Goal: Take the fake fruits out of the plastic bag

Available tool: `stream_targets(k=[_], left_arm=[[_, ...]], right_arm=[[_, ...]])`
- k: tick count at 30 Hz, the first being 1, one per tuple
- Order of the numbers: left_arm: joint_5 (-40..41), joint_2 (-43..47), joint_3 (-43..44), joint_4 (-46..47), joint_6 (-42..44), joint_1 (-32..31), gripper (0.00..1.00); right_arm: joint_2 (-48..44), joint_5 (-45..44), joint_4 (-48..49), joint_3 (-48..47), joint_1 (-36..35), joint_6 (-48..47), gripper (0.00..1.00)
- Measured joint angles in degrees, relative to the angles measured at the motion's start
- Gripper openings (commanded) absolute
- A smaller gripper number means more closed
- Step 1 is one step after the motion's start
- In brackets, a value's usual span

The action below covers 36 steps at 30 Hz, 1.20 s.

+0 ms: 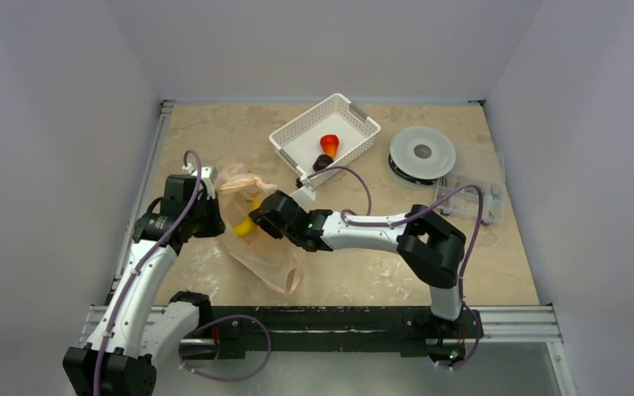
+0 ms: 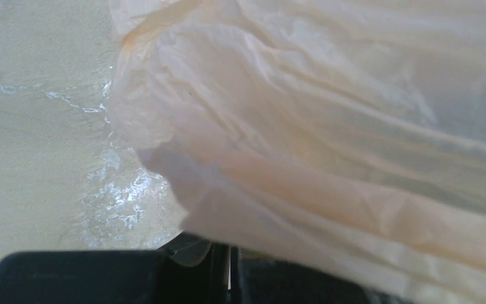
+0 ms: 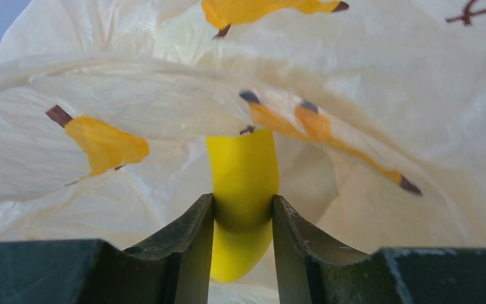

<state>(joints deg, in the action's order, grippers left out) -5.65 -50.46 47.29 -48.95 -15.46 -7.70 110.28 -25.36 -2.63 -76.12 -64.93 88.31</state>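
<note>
The basket's bottom beside the red-orange fruit (image 1: 328, 143) is bare, so the robot's right gripper will next move up, outward, then down there and let go of the yellow fruit (image 1: 245, 228).
The plastic bag (image 1: 268, 252) lies crumpled on the table left of centre, pale orange and translucent. My left gripper (image 1: 215, 198) is shut on the bag's upper left edge; in the left wrist view the bag (image 2: 329, 126) drapes over the closed left gripper (image 2: 230, 266). My right gripper (image 1: 257, 221) reaches into the bag's mouth from the right and is shut on a yellow fake fruit (image 1: 245, 228). In the right wrist view this yellow fruit (image 3: 243, 171) sits clamped in the right gripper (image 3: 242, 209), with the printed bag (image 3: 386, 95) all around. A red-orange fruit (image 1: 328, 143) and a dark fruit (image 1: 322, 162) lie in the white basket (image 1: 355, 115).
A grey-and-white spool (image 1: 422, 153) and a clear plastic box (image 1: 470, 198) sit at the back right. White walls enclose the table on three sides. The right arm's purple cable loops over the table between basket and bag.
</note>
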Motion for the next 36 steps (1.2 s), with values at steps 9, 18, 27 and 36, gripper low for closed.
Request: stream_targets(k=[9,18,27,36], left_arm=[[6.6,2.3,0.0,-1.0,-0.7,0.0,0.0],[9.1,3.8,0.0,-1.5,-1.5,0.0,0.0],[9.1,3.7,0.0,-1.5,-1.5,0.0,0.0],[9.4,4.0,0.0,-1.5,-1.5,-0.1,0.0]], right_arm=[[-4.8,10.3,5.6,7.7,2.8,-6.1,0.0],[-7.9,24.5,13.2,12.9,5.7,-13.8,0.0],[-6.7,47.8,16.2,12.4,5.8,-24.7,0.0],[-19.8,46.8,-5.3,14.4,7.3,-43.5,0.0]])
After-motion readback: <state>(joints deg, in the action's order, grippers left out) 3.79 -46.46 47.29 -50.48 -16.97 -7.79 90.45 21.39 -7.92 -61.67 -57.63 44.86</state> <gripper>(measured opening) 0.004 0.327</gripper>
